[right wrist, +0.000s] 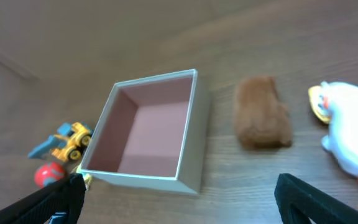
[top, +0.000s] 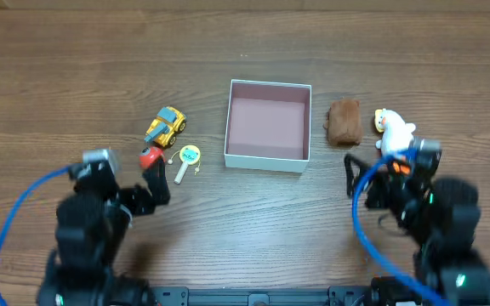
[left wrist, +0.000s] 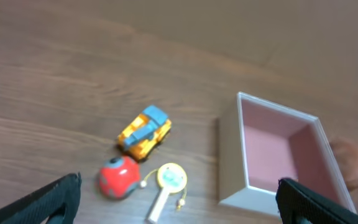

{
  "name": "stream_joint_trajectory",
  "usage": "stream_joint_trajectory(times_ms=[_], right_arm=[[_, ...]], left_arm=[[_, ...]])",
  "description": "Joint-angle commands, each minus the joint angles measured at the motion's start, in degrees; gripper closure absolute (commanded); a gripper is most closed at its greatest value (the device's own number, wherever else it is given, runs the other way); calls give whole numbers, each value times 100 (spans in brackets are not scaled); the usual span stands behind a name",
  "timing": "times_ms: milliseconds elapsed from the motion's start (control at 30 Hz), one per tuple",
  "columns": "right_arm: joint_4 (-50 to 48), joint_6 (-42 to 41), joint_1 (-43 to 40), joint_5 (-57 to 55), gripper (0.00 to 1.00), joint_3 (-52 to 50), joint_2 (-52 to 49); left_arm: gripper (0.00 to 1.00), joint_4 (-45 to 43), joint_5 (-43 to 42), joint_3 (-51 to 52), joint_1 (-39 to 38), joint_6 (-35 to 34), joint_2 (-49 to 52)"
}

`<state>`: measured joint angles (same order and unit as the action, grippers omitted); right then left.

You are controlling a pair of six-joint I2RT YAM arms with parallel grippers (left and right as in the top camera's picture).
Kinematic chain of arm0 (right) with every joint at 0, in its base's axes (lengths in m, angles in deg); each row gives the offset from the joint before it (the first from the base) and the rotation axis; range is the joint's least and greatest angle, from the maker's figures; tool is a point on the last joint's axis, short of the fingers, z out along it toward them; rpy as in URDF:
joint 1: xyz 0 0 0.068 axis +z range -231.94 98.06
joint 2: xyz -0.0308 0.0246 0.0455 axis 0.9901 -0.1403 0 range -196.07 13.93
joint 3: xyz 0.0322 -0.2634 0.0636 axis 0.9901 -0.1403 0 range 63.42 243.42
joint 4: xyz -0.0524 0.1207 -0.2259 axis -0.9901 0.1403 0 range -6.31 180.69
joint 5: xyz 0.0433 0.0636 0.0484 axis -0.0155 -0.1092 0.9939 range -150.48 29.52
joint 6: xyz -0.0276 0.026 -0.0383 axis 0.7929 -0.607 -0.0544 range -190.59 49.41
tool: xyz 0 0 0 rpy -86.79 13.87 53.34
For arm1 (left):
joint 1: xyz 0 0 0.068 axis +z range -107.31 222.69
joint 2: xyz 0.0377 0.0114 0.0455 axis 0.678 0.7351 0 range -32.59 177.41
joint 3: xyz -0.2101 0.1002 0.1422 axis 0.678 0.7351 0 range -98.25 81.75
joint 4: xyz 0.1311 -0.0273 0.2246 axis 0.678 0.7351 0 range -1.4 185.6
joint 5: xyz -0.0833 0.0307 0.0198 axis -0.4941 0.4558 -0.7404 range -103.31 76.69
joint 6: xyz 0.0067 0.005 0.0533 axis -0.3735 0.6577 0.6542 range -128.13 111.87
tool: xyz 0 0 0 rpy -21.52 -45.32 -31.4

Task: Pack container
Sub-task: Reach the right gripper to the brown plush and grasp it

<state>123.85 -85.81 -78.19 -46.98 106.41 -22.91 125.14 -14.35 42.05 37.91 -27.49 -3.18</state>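
Observation:
My right gripper goes outward and down over the brown plush [top: 344, 121] [right wrist: 261, 114] next, fingers astride its body, since it lies farther out than my open, empty fingers.
The container [top: 267, 158] is a square white box with a dusky pink inside, empty, at the table's middle; it also shows in the left wrist view [left wrist: 232, 162] and the right wrist view [right wrist: 191, 134]. Left of it lie a yellow toy truck [top: 166, 125], a red round toy [top: 150, 156] and a yellow toy rattle drum. Right of it lie a brown plush [top: 344, 121] and a white duck toy [top: 394, 132]. My left gripper [top: 155, 183] is open and empty, just below the red toy. My right gripper [top: 366, 174] is open and empty, below the brown plush.
The wooden table [top: 245, 51] stretches bare behind the box. Blue cables [top: 11, 221] run along both arms near the front edge.

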Motion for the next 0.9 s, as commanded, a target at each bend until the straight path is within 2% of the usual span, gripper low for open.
stream_joint_trajectory(times_ms=[0,100,233,567,767,867], right_arm=[[859,131,-4,-621,0,1582,-1628],[1665,560,81,-785,0,2793,-2966],[2240,629,107,-787,0,3943,-4555],[1574,625,94,-898,0,4024,-6524],[1154,258,94,-1434,0,4024,-7160],[1069,258,96,-1390,7,4024,-7364]], left_arm=[[0,442,212,-1027,37,636,1353],[0,809,210,-1650,37,654,2260],[0,1038,208,-2131,37,651,3392],[0,1235,214,-2131,37,654,4688],[0,1279,210,-2131,37,654,5248],[0,1290,208,-2131,35,651,5499]])
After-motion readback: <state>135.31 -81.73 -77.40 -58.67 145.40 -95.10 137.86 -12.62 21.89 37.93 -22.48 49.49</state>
